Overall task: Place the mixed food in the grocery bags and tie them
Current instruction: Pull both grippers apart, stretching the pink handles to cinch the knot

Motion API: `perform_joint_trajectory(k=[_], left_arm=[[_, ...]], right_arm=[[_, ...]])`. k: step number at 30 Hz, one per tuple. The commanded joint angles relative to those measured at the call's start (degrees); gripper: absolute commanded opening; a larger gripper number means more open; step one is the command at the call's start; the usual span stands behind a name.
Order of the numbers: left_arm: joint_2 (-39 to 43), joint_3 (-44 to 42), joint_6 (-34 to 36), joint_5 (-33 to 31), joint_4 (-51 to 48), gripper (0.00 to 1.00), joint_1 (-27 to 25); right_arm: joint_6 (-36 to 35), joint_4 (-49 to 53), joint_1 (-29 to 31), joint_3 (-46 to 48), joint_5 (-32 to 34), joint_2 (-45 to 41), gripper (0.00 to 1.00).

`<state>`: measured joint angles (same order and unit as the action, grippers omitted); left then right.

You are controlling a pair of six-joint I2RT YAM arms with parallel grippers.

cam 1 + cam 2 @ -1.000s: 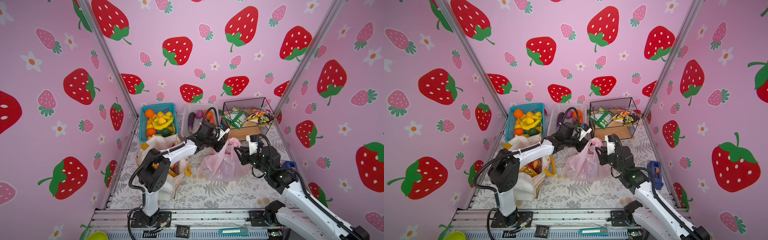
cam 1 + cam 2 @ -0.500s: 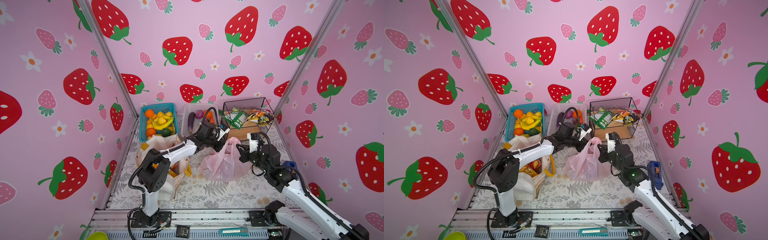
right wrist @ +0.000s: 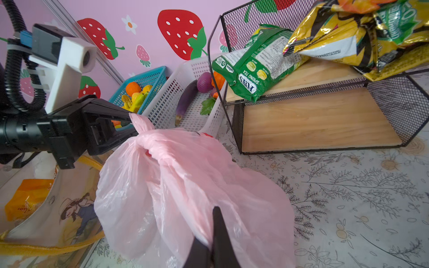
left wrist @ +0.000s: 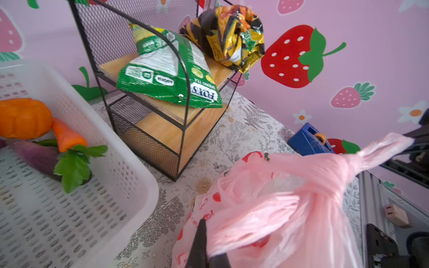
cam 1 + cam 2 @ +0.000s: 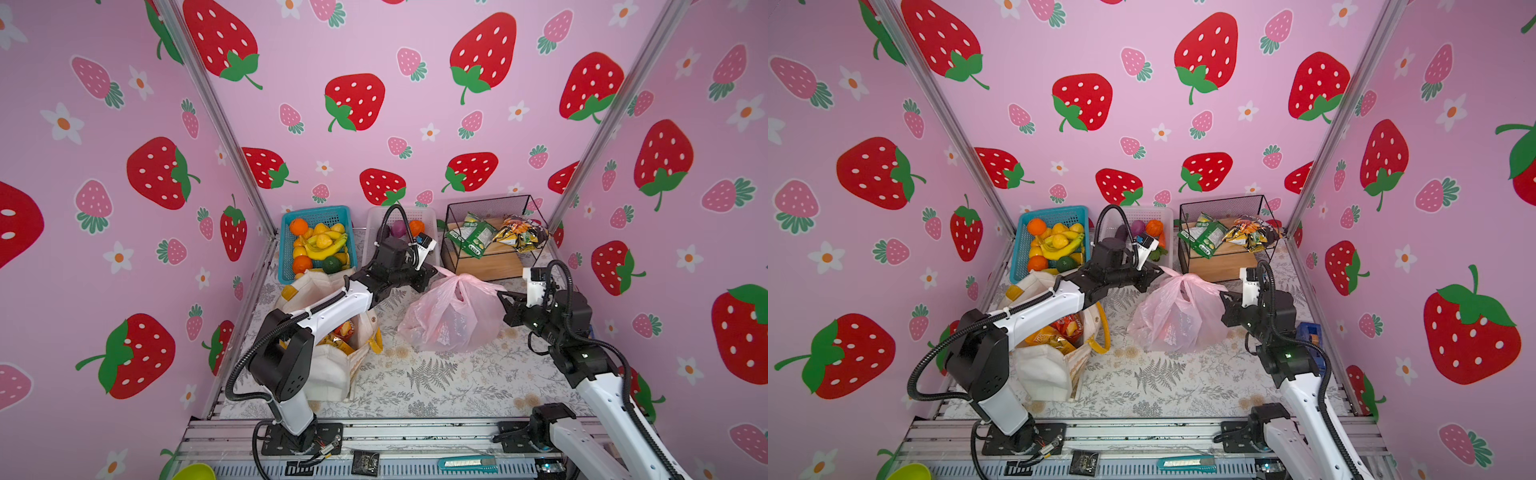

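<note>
My left gripper is holding the handle end and the knot is formed. Next I should pull the gripper down and away from the knot, over the tabletop between bag (image 5: 451, 320) and tote, then let go of the handle end.
The pink plastic grocery bag (image 5: 451, 320) (image 5: 1177, 322) sits mid-table, its handles knotted on top (image 3: 151, 139). My left gripper (image 5: 432, 272) (image 4: 210, 246) is shut on the handle end at the knot's left. My right gripper (image 5: 500, 295) (image 3: 212, 241) is shut on the handle end at its right, and the plastic is taut between them. The cream canvas tote (image 5: 332, 370) stands at the left with snack packets (image 5: 338, 332) inside. A carrot (image 4: 67, 137), an orange pumpkin (image 4: 23, 118) and an aubergine (image 3: 185, 99) lie in the white basket (image 4: 130, 162).
A blue basket of fruit (image 5: 318, 243) stands at the back left. The wire shelf (image 5: 490, 249) at the back right holds a green packet (image 4: 169, 72) and a yellow-black one (image 4: 227, 34). A blue tape dispenser (image 5: 1308, 332) lies by the right wall, a utility knife (image 5: 467, 463) on the front rail.
My right gripper has shut on the bag's right handle end and drawn slightly to the right, stretching the plastic. The left gripper has kept its hold and moved up and to the left.
</note>
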<state>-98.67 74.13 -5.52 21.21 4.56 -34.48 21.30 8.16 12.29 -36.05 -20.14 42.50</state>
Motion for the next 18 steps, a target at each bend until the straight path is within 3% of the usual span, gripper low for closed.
perform_joint_trajectory(k=[1,7,18], left_arm=[[1.75,-1.73,-2.26,-8.76,0.66,0.0,2.4],[4.47,-7.93,-3.68,-17.43,0.13,0.0,5.17],[6.22,-14.91,-3.5,-23.86,1.21,0.0,10.37]], right_arm=[[1.99,-0.66,-5.94,3.45,-3.76,-0.87,0.0],[11.17,-13.52,-18.97,16.06,-10.16,-0.62,0.0],[15.65,-22.74,-21.08,26.29,2.39,0.37,0.0]])
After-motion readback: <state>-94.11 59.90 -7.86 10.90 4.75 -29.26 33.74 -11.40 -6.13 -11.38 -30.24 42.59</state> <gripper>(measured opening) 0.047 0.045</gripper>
